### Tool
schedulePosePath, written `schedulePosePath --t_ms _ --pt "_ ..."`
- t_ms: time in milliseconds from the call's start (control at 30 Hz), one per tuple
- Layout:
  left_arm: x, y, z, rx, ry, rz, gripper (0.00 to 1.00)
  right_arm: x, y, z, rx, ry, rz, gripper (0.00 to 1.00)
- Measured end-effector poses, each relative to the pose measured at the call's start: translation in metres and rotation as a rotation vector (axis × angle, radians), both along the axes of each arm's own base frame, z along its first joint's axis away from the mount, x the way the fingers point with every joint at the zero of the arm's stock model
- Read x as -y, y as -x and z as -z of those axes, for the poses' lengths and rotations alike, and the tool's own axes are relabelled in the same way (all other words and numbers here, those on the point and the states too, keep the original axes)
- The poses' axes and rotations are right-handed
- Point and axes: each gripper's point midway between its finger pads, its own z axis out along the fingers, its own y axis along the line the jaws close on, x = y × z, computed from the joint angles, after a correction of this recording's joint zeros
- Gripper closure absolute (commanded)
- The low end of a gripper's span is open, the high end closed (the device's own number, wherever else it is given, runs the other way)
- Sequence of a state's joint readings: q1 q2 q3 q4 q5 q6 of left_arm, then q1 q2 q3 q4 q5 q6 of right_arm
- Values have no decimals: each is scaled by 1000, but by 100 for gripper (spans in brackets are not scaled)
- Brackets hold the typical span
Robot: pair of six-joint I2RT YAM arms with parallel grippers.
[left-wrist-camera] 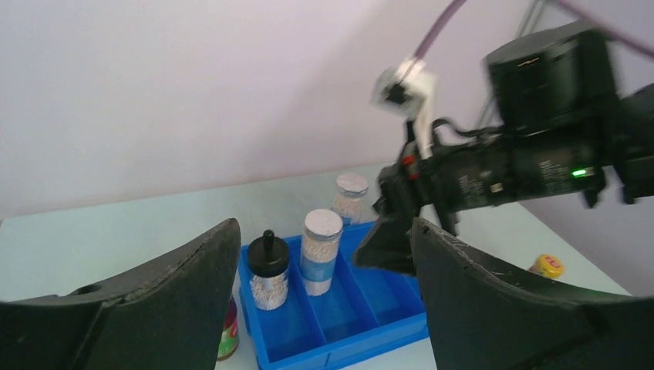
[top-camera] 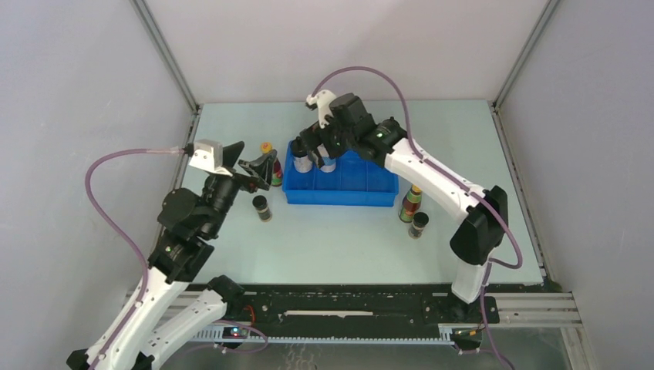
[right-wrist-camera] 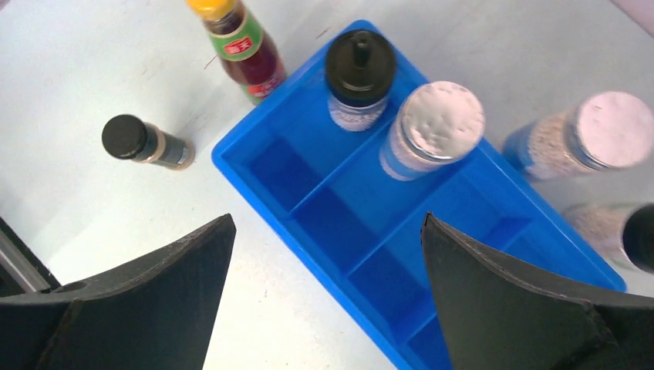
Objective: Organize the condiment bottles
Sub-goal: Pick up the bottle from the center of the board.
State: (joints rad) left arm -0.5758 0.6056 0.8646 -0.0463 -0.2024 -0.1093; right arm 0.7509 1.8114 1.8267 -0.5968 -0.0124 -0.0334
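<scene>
The orange cap [top-camera: 266, 146] gets my open right gripper next, coming left in the top view and down onto it, since that slim bottle still stands outside the tray [top-camera: 362, 190].
The blue tray [top-camera: 362, 190] holds a black knob-capped bottle [right-wrist-camera: 359, 77] and a clear white-lidded bottle [right-wrist-camera: 436, 127] in its left compartments. A second white-lidded bottle [right-wrist-camera: 594, 139] and a second knob-capped one [right-wrist-camera: 617, 231] stand behind the tray. A slim orange-capped bottle [top-camera: 267, 154] and a short dark bottle [top-camera: 262, 208] stand left of the tray. Another slim bottle [top-camera: 411, 202] and short dark bottle [top-camera: 419, 224] stand right of it. My right gripper [right-wrist-camera: 328, 220] is open and empty above the tray's left end. My left gripper [left-wrist-camera: 324, 231] is open and empty, left of the tray.
Grey walls enclose the table on three sides. The right arm [top-camera: 432, 173] reaches diagonally over the tray's right half. The tray's middle and right compartments [left-wrist-camera: 385, 285] hold nothing.
</scene>
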Motion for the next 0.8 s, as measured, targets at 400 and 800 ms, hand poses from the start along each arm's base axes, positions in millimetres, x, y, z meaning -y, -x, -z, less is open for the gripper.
schedulePosePath --t_ms 400,800 --pt "18 31 -38 82 -26 175 15 -90 3 16 26 -14 -244 1" --pt "19 41 -30 60 -45 210 15 -138 0 30 57 -40 -328 3"
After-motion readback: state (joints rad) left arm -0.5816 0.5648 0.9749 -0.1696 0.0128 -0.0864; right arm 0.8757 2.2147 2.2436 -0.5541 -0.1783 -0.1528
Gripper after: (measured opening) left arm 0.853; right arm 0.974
